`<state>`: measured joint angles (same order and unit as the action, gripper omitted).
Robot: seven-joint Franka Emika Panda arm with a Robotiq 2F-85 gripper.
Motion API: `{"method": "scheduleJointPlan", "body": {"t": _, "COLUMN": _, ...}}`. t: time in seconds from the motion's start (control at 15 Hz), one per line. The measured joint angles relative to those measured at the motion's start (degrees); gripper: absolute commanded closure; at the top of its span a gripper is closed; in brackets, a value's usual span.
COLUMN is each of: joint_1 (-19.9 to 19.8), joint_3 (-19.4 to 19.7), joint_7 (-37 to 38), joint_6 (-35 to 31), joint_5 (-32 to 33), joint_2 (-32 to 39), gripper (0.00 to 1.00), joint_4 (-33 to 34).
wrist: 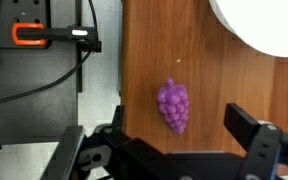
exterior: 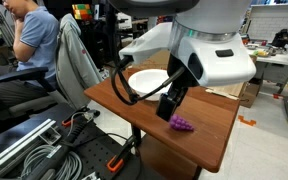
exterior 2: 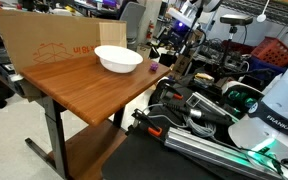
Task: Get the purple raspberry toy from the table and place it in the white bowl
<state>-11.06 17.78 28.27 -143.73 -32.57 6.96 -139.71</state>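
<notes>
The gripper should go down onto the middle of the purple grape toy (exterior: 183, 125) (wrist: 174, 107) with one open finger on each side, because the toy is below it on the tabletop.
The purple grape-bunch toy (wrist: 174, 107) lies on the reddish-brown table (wrist: 144, 60), near its edge. In the wrist view it lies between my two fingers, a little ahead of them. My gripper (wrist: 182, 135) is open and empty, hovering above the toy. In an exterior view the gripper (exterior: 170, 108) hangs just above and beside the toy (exterior: 183, 125). The white bowl (exterior: 149, 80) stands empty on the table (exterior: 209, 150) behind the toy; its rim also shows in the wrist view (wrist: 264, 25). In an exterior view the bowl (exterior 2: 118, 58) sits mid-table (exterior 2: 74, 85).
A cardboard box (exterior 2: 44, 45) stands along the table's far side. A person (exterior: 29, 40) sits in a chair beside the table. Cables, metal rails and an orange-handled tool (wrist: 29, 35) lie on the black bench past the table's edge. The robot's white base (exterior 2: 279, 100) is close by.
</notes>
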Motion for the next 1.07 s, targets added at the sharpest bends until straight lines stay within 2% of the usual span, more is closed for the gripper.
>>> {"method": "scheduleJointPlan", "body": {"t": 0.6, "joint_1": 0.84, "joint_3": -1.69, "joint_7": 10.81, "joint_6": 1.26, "joint_5": 10.09, "joint_2": 9.97, "gripper": 0.0, "joint_4": 9.23}}
{"method": "scheduleJointPlan", "body": {"t": 1.07, "joint_1": 2.6, "joint_3": -1.73, "joint_7": 15.54, "joint_6": 1.17, "joint_5": 15.87, "joint_2": 14.75, "gripper": 0.0, "joint_4": 11.92}}
